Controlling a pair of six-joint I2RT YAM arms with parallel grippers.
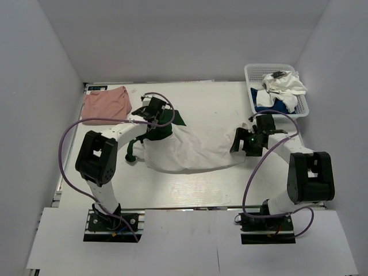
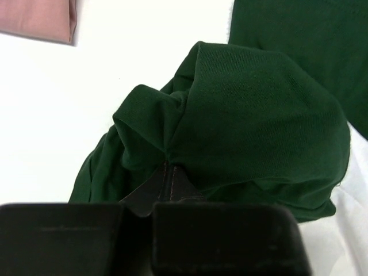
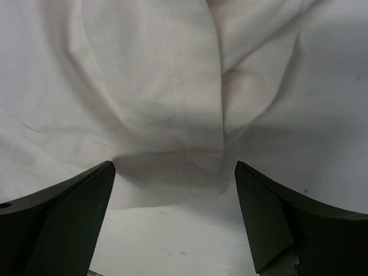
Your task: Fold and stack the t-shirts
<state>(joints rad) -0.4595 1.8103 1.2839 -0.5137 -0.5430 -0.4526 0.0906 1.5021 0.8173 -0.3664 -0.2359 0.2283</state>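
My right gripper stays low over the shirt's end and next closes both fingers onto the hem's fold point(image 1: 241, 150) point(image 3: 179, 158), because the white hem lies between the open fingers.
A white t-shirt with dark green sleeves point(image 1: 190, 149) lies stretched across the middle of the table. My left gripper point(image 1: 154, 118) is shut on its bunched green sleeve point(image 2: 241, 115). My right gripper point(image 1: 244, 141) is open over the shirt's right end, with the white hem point(image 3: 167, 167) between its fingers point(image 3: 63, 213) and not pinched. A folded salmon-pink t-shirt point(image 1: 105, 103) lies at the back left; its corner shows in the left wrist view point(image 2: 40, 20). A blue t-shirt point(image 1: 270, 103) and a white one point(image 1: 284, 86) lie in the basket.
A white plastic lattice basket point(image 1: 253, 75) stands at the back right, just beyond my right gripper. Another green sleeve point(image 1: 178, 118) lies beside my left gripper. Grey walls close in the left, back and right sides.
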